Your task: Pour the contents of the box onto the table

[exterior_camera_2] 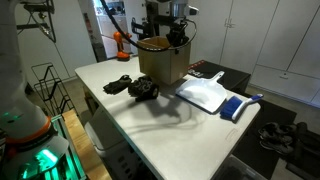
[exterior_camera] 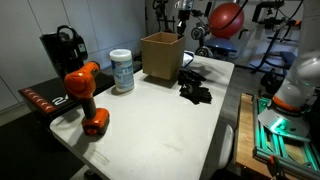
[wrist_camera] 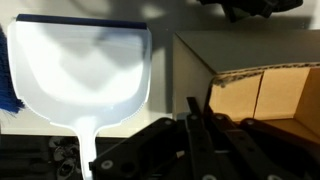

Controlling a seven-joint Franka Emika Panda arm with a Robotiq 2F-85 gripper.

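The box's rim needs to go a little lower next before my gripper spreads its two fingers, since the box's cardboard side (exterior_camera: pixel 180 40) lies between them and the box (exterior_camera: pixel 160 57) isn't fully down on the table yet.
An open brown cardboard box (exterior_camera: pixel 160 57) is upright but not yet fully down on the white table (exterior_camera: pixel 160 130); it also shows in the other exterior view (exterior_camera_2: pixel 160 62) and in the wrist view (wrist_camera: pixel 255 85). Its contents cannot be seen. My gripper (wrist_camera: pixel 198 110) hangs over the box's rim (exterior_camera_2: pixel 172 38), at the box's top edge (exterior_camera: pixel 183 30). Its two fingers are nearly together at the cardboard wall and appear shut on it.
A white dustpan (exterior_camera_2: pixel 205 93) with a blue brush (exterior_camera_2: pixel 236 106) lies beside the box, also in the wrist view (wrist_camera: pixel 80 60). A black lump (exterior_camera: pixel 195 90) lies on the other side. An orange drill (exterior_camera: pixel 85 95), a wipes canister (exterior_camera: pixel 122 70) and a black machine (exterior_camera: pixel 62 50) stand nearby.
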